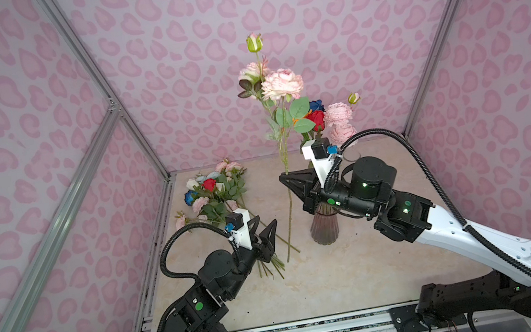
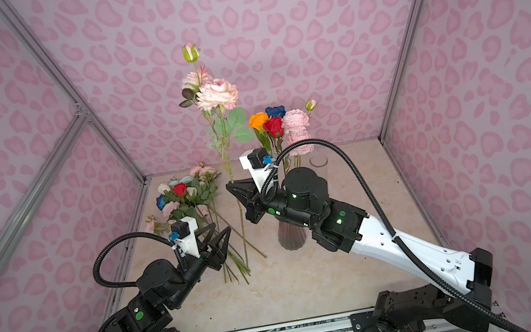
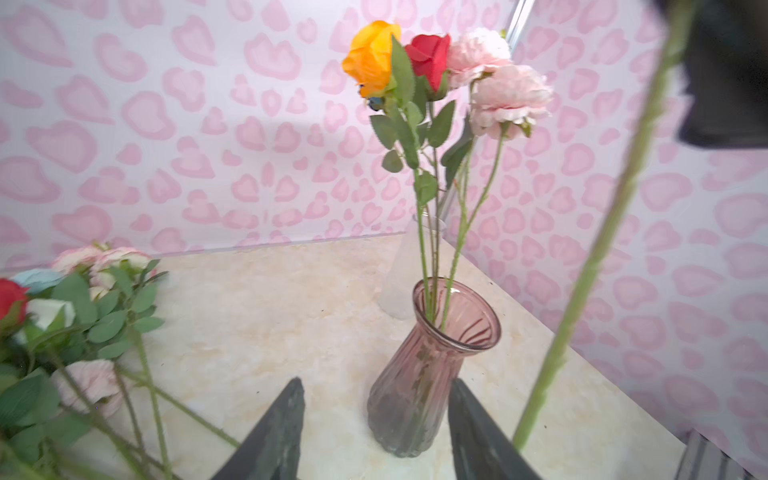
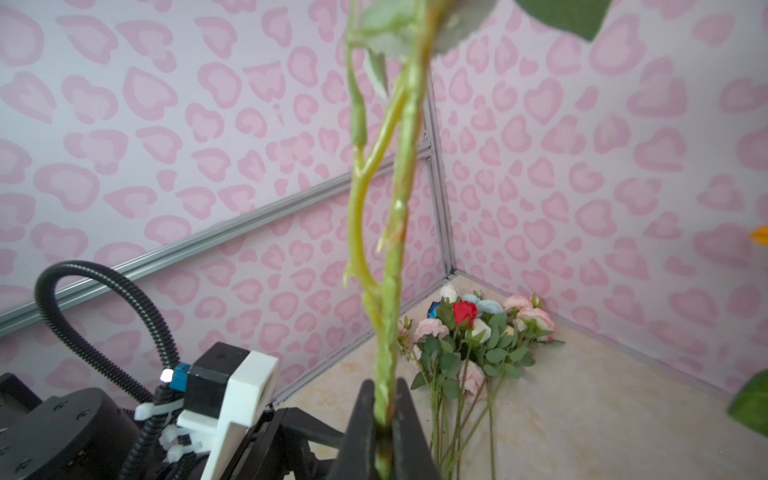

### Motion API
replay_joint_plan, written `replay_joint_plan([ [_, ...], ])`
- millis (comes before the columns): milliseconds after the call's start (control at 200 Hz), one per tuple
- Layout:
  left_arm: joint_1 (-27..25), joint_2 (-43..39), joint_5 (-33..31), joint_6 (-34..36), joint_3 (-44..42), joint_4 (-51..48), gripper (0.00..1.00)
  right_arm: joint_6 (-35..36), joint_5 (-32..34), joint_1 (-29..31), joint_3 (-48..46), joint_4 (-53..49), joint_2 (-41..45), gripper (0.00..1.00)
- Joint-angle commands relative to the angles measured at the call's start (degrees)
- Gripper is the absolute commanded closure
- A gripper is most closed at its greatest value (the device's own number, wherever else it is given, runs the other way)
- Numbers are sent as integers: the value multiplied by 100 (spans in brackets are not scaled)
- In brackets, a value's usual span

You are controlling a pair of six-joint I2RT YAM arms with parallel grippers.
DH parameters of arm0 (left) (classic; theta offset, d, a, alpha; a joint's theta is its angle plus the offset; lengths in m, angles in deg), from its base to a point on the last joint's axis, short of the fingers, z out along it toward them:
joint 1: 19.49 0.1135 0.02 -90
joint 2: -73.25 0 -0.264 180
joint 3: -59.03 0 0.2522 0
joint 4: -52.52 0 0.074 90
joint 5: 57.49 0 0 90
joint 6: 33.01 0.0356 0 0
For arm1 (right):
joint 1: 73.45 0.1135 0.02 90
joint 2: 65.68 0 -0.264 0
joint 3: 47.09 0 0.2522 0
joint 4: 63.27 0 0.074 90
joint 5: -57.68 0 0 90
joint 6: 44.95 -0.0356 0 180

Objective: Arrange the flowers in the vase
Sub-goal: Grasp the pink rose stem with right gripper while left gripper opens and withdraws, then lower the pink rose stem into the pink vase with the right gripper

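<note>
My right gripper should next move sideways over the vase's opening below it, lower the stem in and let go of it, because the end of the tall pale pink flower's stem hangs outside.
A ribbed pink glass vase (image 1: 324, 231) (image 2: 291, 238) (image 3: 424, 386) stands mid-table, partly behind my right arm in both top views. It holds orange, red (image 2: 273, 126) (image 3: 430, 58), blue and pale pink flowers. My right gripper (image 1: 286, 178) (image 2: 232, 188) (image 4: 384, 380) is shut on the green stem (image 4: 388, 324) (image 3: 598, 249) of a tall pale pink flower (image 1: 281, 84) (image 2: 216, 94), held upright left of the vase. My left gripper (image 1: 264, 225) (image 2: 218, 231) (image 3: 376, 382) is open and empty, just left of that stem's lower end. Several more flowers (image 1: 214, 193) (image 2: 185, 194) (image 3: 62, 316) (image 4: 469, 332) lie piled at the table's back left.
A clear glass vessel (image 2: 319, 160) stands behind the vase near the back wall. Pink patterned walls with metal frame posts (image 1: 127, 120) close in the table on three sides. A metal rail (image 1: 318, 328) runs along the front edge.
</note>
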Motion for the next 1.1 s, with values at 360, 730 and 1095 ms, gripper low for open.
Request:
replay_joint_plan([
  [360,0,-222,-890,-258,-113,-245,43,1362,1140,-798,1351,-1129,366,92],
  [730,-2,-186,-915,-311,-149,-324,43,1040,738,-1616,513,-988,503,92],
  [1095,-2,-79,-870,-368,-207,-310,43,597,661,-1650,-1738,260,1003,89],
])
